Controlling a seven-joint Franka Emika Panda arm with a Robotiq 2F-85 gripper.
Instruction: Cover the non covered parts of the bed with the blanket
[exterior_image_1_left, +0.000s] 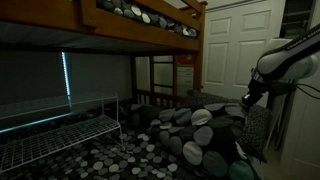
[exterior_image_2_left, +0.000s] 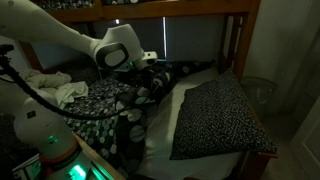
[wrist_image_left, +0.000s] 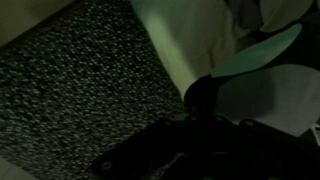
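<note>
My gripper should move the pinched fold of the blanket across the bare part of the sheet (exterior_image_2_left: 172, 115) beside the blanket's raised edge until the fold is over the speckled pillow (exterior_image_2_left: 216, 122). Then it should release the fold.
The bed has a brown wooden frame with a slatted end (exterior_image_1_left: 150, 95), and a strip of its white sheet (exterior_image_2_left: 172, 115) lies bare; the sheet also shows in the wrist view (wrist_image_left: 190, 40). The black blanket with pebble ovals (exterior_image_1_left: 190, 125) lies bunched over the mattress and also shows in an exterior view (exterior_image_2_left: 108, 100). My gripper (exterior_image_2_left: 151, 78) hangs at the blanket's raised edge, next to the bare strip; it also shows in an exterior view (exterior_image_1_left: 246, 104). In the wrist view the jaws (wrist_image_left: 200, 112) are dark, with a dark fold of cloth pinched between them.
A finely speckled grey-black pillow (exterior_image_2_left: 220, 115) lies on the sheet beside the bare strip, and shows in the wrist view (wrist_image_left: 70, 70). A white wire rack (exterior_image_1_left: 60, 125) stands over the blanket. The upper bunk (exterior_image_1_left: 140, 15) hangs overhead. White doors (exterior_image_1_left: 230, 50) stand behind. A white crumpled cloth (exterior_image_2_left: 55, 88) lies nearby.
</note>
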